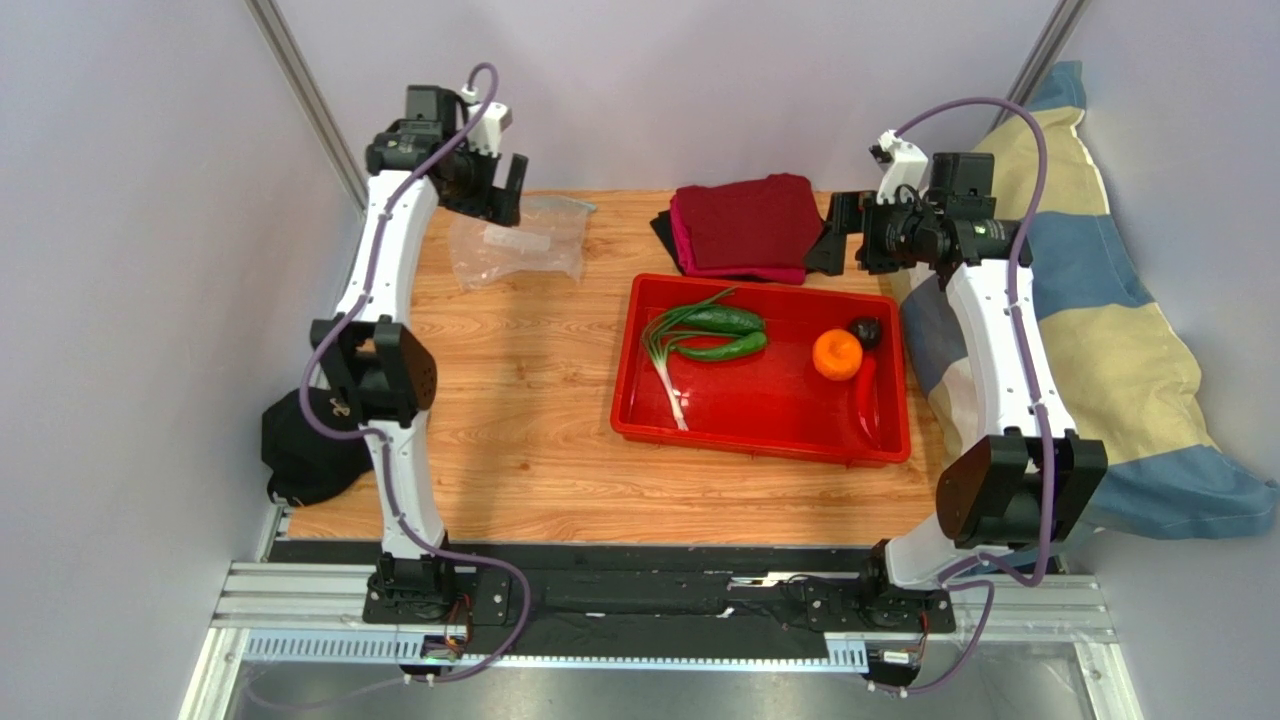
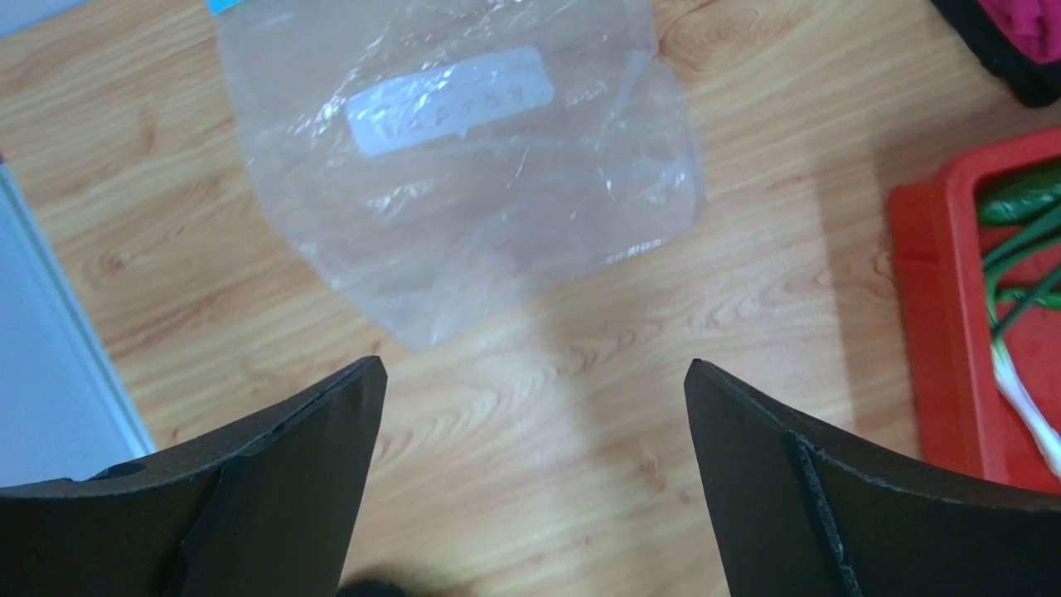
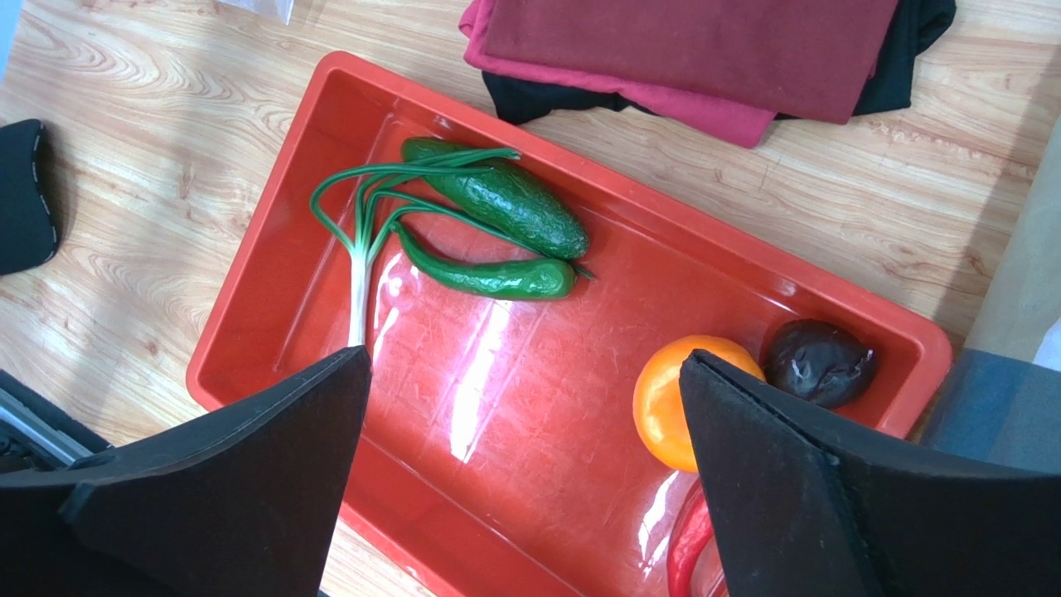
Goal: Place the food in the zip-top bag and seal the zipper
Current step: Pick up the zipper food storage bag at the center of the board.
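Note:
I will next lower my left gripper and turn it slightly, onto the near edge of the clear bag [image 1: 519,248], because the bag's zipper is at its far side.
The clear zip-top bag [image 1: 519,248] lies flat at the back left of the wooden table. In the left wrist view the bag [image 2: 461,187] shows its white label [image 2: 448,100] and a bit of the bluish zipper [image 2: 231,5] at the top edge. My left gripper [image 1: 493,188] [image 2: 533,373] hovers above it, open and empty. The food lies in a red tray [image 1: 766,446]: orange fruit [image 1: 837,354] [image 3: 666,398], two green vegetables [image 1: 721,333] [image 3: 498,199], green onion [image 1: 669,383] [image 3: 361,274], red chili [image 1: 867,405] [image 3: 685,554] and dark round piece [image 1: 866,330] [image 3: 818,362]. My right gripper [image 1: 834,237] [image 3: 523,361] is open above the tray.
Folded dark red and black cloths [image 1: 747,225] [image 3: 697,50] lie behind the tray. A striped blue and cream cushion [image 1: 1112,330] rests past the table's right edge. A black object [image 1: 308,443] sits off the left edge. Walls close in at the left and back.

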Robot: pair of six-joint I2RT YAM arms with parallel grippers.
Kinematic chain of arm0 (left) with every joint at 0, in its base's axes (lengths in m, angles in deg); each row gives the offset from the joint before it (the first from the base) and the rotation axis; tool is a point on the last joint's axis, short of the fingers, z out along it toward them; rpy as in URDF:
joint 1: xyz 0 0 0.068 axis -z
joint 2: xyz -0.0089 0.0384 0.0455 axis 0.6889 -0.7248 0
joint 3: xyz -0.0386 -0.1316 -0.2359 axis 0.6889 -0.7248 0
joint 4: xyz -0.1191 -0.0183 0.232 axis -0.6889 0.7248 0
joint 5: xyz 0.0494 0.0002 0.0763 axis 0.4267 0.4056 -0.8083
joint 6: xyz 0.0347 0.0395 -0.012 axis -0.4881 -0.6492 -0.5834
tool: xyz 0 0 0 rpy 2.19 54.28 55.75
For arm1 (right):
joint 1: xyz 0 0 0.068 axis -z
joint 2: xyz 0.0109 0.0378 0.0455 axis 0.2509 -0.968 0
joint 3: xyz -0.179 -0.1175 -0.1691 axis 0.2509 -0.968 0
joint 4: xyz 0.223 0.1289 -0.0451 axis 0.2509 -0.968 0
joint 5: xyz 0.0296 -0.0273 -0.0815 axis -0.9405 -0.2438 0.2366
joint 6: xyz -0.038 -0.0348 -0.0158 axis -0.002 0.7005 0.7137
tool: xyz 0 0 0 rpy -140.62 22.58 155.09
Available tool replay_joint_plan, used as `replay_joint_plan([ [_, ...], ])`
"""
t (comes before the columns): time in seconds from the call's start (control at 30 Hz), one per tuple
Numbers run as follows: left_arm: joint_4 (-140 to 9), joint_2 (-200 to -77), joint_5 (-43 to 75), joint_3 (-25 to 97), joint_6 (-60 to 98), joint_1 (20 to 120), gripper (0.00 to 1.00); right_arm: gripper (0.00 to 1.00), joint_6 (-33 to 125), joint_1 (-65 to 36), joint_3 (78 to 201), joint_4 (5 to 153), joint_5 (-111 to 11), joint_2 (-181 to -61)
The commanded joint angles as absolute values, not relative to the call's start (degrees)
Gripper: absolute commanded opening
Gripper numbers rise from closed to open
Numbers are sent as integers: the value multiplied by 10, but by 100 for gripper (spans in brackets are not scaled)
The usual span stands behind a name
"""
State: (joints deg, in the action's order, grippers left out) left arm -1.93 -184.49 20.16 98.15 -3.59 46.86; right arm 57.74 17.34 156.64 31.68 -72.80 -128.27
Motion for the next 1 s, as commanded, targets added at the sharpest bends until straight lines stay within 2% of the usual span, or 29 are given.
replay_joint_plan([
  [0.0,-76,-1912,172,1028,-53,499,99,100,569,172,1593,343,-729,-1292],
  [0.23,-123,-1996,175,1024,-106,507,99,100,569,168,1598,343,-735,-1305],
  [0.47,-131,-2049,119,1008,-174,517,99,100,569,167,1614,342,-738,-1320],
  [0.67,-141,-2046,116,964,-216,518,99,100,555,162,1636,350,-758,-1336],
  [0.7,-140,-2046,123,959,-221,518,96,100,550,160,1639,351,-761,-1341],
  [0.87,-122,-2038,166,926,-246,518,95,100,543,148,1662,351,-778,-1361],
  [0.97,-122,-2034,165,901,-258,518,91,100,542,129,1667,351,-778,-1363],
])
